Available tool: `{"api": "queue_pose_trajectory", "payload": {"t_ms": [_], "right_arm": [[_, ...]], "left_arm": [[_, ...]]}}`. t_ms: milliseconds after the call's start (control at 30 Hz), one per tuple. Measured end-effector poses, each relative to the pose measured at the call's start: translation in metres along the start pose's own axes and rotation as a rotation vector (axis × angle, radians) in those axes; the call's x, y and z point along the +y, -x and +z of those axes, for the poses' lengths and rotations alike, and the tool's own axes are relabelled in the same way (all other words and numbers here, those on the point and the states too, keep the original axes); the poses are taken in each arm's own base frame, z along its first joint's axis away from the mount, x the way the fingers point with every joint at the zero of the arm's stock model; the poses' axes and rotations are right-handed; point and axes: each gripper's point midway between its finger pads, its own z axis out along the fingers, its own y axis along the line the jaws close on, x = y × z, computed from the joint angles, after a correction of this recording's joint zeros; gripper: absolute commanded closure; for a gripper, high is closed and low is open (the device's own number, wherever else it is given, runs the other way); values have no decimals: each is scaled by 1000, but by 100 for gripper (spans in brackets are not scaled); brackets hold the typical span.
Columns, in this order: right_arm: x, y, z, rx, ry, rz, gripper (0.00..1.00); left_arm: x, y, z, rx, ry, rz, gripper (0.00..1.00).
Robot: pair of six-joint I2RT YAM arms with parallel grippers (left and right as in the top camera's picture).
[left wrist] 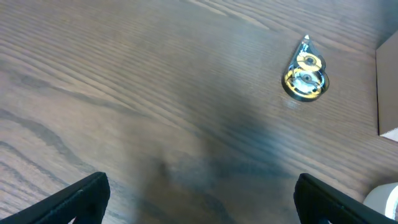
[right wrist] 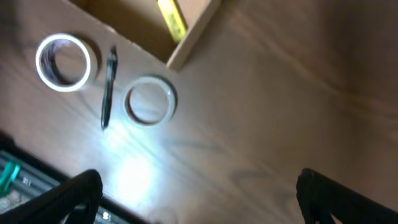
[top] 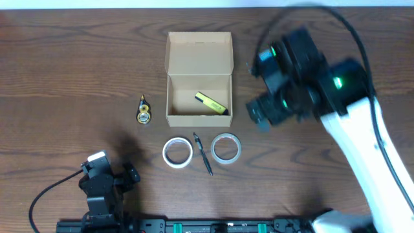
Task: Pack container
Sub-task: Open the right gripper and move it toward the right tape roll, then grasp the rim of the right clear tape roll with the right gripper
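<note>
I should next move my right gripper down and back while turning it, onto the clear tape roll's side point(top: 239, 146) point(right wrist: 172, 104) away from the black pen. The table is bare there.
The tan cardboard container point(top: 198, 114) stands open at mid-table, flap lid back, with a yellow marker point(top: 211, 103) inside; its corner and the marker also show in the right wrist view point(right wrist: 186, 43). In front lie a white tape roll point(top: 176, 153), a black pen point(top: 202, 154) and a clear tape roll point(top: 226, 147). A yellow correction-tape dispenser point(top: 143, 110) lies left of the box, also in the left wrist view point(left wrist: 304, 78). My right gripper point(top: 259, 116) is open and empty, raised right of the box. My left gripper point(top: 126, 176) is open and empty at the near left.
A black rail with green parts point(top: 213, 226) runs along the table's near edge and shows in the right wrist view point(right wrist: 18, 174). The box's side point(left wrist: 387, 93) and the white roll's edge point(left wrist: 384, 200) show at the right of the left wrist view.
</note>
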Motion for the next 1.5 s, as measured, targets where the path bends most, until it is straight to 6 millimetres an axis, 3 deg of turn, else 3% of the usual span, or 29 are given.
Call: {"api": "queue_pose_trajectory", "payload": {"t_ms": [133,267,533,700,767,1200,1400,1500], "right_arm": [[9,-54,24,36,36,68,1],[17,-90,81,123,50,210,1],[39,-100,154,209,-15,358,2],[37,-113,189,301,-115,425,3],[33,-115,200,315,-154,476,9],[35,-86,213,186,-138,619,25],[35,-82,218,175,-133,630,29],[34,-93,231,226,-157,630,35]], "left_arm": [[0,0,0,0,0,0,5],[0,0,0,1,0,1,5],[0,0,0,1,0,1,4],[0,0,0,1,0,1,5],[0,0,0,1,0,1,5],[0,0,0,1,0,0,5],[0,0,0,1,0,1,5],[0,0,0,1,0,1,5]]}}
